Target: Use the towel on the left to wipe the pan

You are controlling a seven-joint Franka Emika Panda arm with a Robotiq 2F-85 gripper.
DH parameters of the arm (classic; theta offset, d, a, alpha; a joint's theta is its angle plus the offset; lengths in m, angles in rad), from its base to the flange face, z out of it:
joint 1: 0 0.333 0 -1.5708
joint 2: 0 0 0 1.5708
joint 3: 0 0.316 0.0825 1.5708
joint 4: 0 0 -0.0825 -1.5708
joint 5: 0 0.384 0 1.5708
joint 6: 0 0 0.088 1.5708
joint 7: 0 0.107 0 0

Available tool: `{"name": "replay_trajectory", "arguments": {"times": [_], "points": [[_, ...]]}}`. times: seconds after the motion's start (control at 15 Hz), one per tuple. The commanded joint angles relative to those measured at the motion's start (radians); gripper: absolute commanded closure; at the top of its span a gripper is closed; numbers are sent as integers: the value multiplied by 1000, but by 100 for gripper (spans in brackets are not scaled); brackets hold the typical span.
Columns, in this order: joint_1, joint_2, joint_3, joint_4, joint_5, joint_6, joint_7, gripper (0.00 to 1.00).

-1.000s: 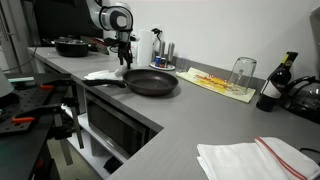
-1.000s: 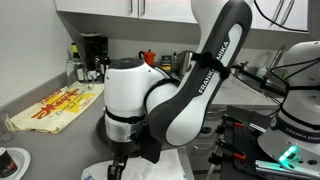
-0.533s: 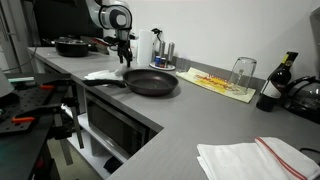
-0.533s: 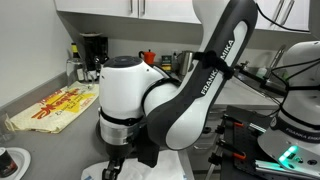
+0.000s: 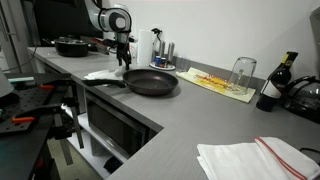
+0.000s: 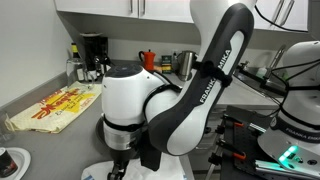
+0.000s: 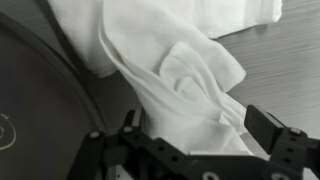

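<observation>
The towel's raised fold [image 7: 196, 122] already stands up between my two open fingers, so my gripper will next move down over it and close on it.
A white towel [image 5: 103, 74] lies crumpled on the grey counter, just left of the black pan [image 5: 150, 82]. My gripper [image 5: 125, 60] hangs above the towel's edge near the pan. In an exterior view the arm's bulk hides most of the towel [image 6: 172, 165], and the gripper [image 6: 118, 172] sits at the bottom edge. In the wrist view the towel [image 7: 180, 70] fills the middle and the pan's rim [image 7: 40, 100] curves at the left. The gripper [image 7: 198, 132] is open, its two fingers on either side of a raised fold of the towel.
A second white towel with a red stripe [image 5: 255, 158] lies at the front right. A yellow mat [image 5: 220, 83], an upturned glass [image 5: 242, 72], a bottle [image 5: 270, 92], a black pot [image 5: 72, 45] and a coffee maker [image 6: 92, 55] stand around the counter.
The arm has shifted slightly and the gripper sits a little lower over the towel. The towel and pan have not moved.
</observation>
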Motion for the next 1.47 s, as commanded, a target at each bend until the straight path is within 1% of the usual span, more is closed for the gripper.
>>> {"name": "replay_trajectory", "arguments": {"times": [0.0, 0.2, 0.6, 0.67, 0.73, 0.8, 0.87, 1.0, 1.2, 1.4], "points": [[5, 32, -10, 8, 12, 0, 6, 26], [0, 42, -10, 10, 20, -2, 3, 47], [-5, 17, -6, 3, 23, -16, -2, 95], [-17, -2, 8, -5, 34, -26, -11, 99], [-28, -24, 21, -15, 43, -36, -20, 100], [-41, -53, 38, -26, 53, -51, -32, 99], [-50, -72, 49, -32, 60, -63, -36, 97], [-69, -130, 77, -47, 73, -93, -38, 97], [-68, -224, 70, -69, 33, -113, -19, 97], [-92, -295, 56, -86, -7, -133, -9, 97]]}}
